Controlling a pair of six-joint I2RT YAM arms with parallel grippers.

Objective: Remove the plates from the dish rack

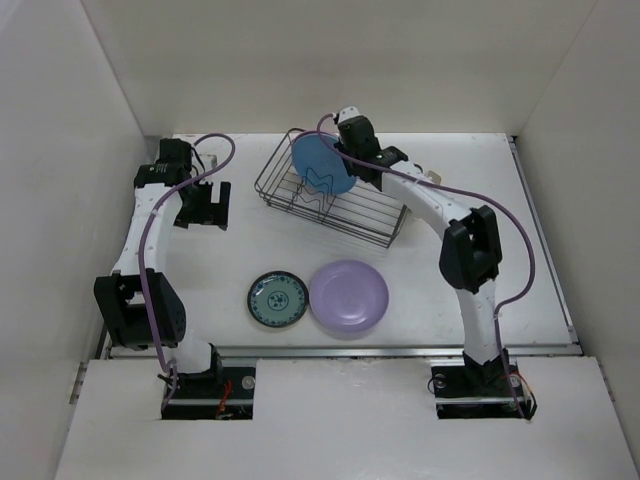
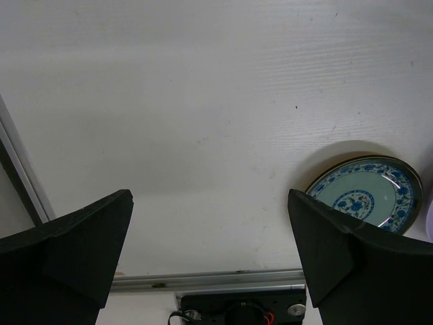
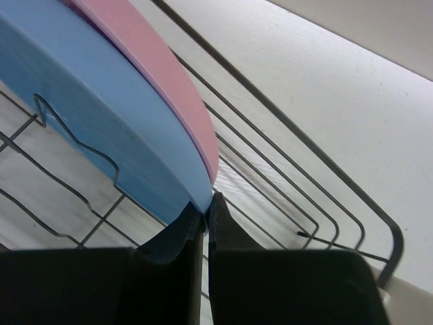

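My right gripper lifts past the rack wires next, draws back and lowers to release the blue plate onto the lavender plate, which lies back and below.
The dish rack stands at the back of the table. A light blue plate stands on edge in it, with a pink plate right behind it. My right gripper reaches into the rack and is shut on the light blue plate's rim, fingers pinched at its edge. A teal patterned plate and a lavender plate lie flat on the table in front. My left gripper hovers open and empty left of the rack; its view shows the teal plate. The yellow plate is out of view.
A cream object sits at the rack's right end, mostly hidden by my right arm. White walls enclose the table on the left, back and right. A metal rail runs along the near edge, with the arm bases in front of it.
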